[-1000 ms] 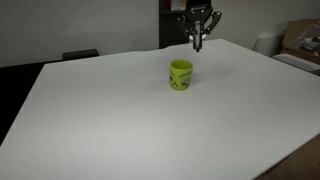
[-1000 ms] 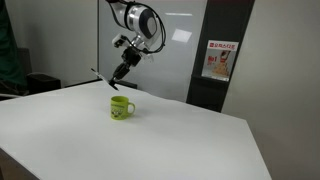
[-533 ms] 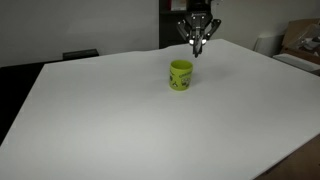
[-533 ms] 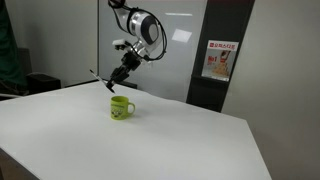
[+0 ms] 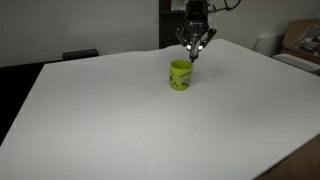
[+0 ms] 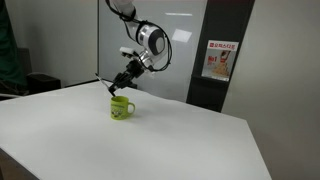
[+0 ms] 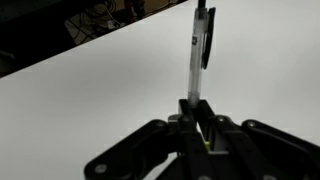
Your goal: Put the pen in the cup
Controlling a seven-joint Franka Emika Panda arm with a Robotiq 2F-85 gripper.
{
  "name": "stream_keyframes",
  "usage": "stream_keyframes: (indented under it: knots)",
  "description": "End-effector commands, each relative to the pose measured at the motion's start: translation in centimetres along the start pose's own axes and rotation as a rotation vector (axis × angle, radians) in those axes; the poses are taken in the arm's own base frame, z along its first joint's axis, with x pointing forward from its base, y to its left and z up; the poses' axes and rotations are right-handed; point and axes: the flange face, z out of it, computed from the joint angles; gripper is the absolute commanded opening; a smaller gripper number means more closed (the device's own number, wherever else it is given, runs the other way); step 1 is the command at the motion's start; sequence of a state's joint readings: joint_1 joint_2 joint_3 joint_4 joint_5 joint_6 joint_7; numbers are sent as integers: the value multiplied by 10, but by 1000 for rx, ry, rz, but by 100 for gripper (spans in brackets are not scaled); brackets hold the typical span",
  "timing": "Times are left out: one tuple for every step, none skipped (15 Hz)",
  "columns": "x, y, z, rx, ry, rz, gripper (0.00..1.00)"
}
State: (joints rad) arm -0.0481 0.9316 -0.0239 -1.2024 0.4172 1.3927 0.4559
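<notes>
The pen's lower end still hangs near the cup's rim, so the gripper should move that end outward and down over the cup's opening [image 5: 181, 65].
The lime-green cup [image 5: 181, 75] stands upright on the white table [image 5: 150, 120] toward its far side; it also shows in an exterior view [image 6: 121, 108]. My gripper [image 5: 194, 47] hangs just above and behind the cup's rim and is shut on the pen. The pen [image 6: 106, 81] sticks out sideways from the jaws [image 6: 124, 86], tilted, with its lower end close over the cup. In the wrist view the pen [image 7: 199, 55] runs straight out from between the shut fingers [image 7: 195, 108], and a sliver of green shows below them.
A cardboard box [image 5: 305, 40] and a white container [image 5: 263, 43] sit beyond the table's far right corner. A dark chair [image 6: 40, 85] stands off one side. A dark door with a red-and-white poster [image 6: 218, 60] is behind the table.
The gripper has come down and toward the cup with the pen still in it. The cup has not moved.
</notes>
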Motion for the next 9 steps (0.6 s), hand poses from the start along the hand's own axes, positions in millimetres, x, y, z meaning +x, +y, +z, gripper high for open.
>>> stream_keyframes:
  knots:
    - [15,-10,-11,30,-12,-18,3]
    - [17,-12,-12,35,-14,-20,3]
    - [20,-14,-13,42,-17,-22,3]
    - [22,-16,-13,43,-16,-24,3]
    - [24,-17,-13,46,-17,-26,3]
    - [27,-17,-13,50,-17,-25,3]
    - [30,-17,-13,56,-17,-26,3]
    - [34,-17,-14,64,-15,-25,3]
    - [37,-17,-14,72,-13,-23,3]
